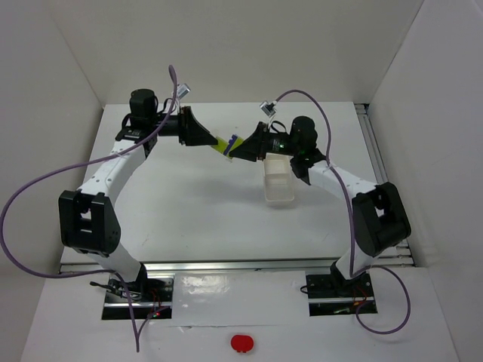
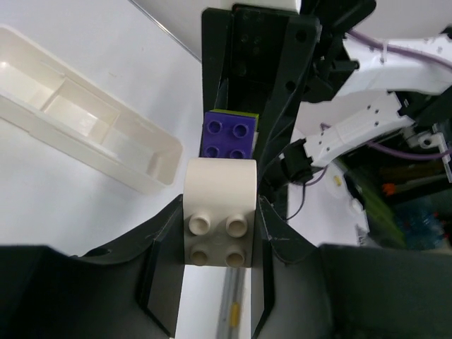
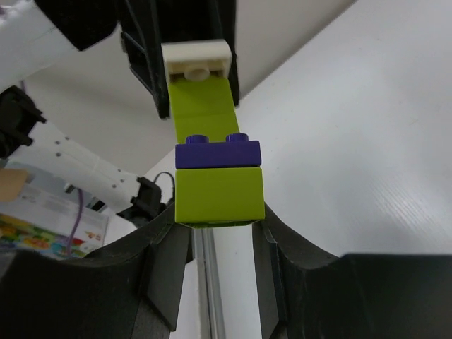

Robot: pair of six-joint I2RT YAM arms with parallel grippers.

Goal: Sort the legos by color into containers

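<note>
The left gripper should next move away from the right gripper, tip downward and go lower to let go of the cream-white brick [image 2: 219, 212], because the bare tabletop is below it.
The legos hang in the air between my two grippers, above the table. My left gripper [image 1: 210, 140] [image 2: 220, 206] is shut on the cream-white brick [image 2: 219, 212]. My right gripper [image 1: 240, 148] [image 3: 219, 215] is shut on the yellow-green brick [image 3: 219, 194] [image 1: 221, 145]. The dark purple-blue brick [image 3: 217, 153] [image 2: 228, 134] [image 1: 234, 141] sits between them. More yellow-green [image 3: 205, 106] runs on to the cream-white brick [image 3: 196, 56], and the pieces look joined. The white three-compartment tray [image 1: 278, 181] [image 2: 152, 169] lies on the table to the right, under the right arm, with nothing visible in it.
White walls enclose the table on three sides. Purple cables loop over both arms. A metal rail [image 1: 226, 265] runs along the near table edge. A red button [image 1: 241, 344] sits at the front.
</note>
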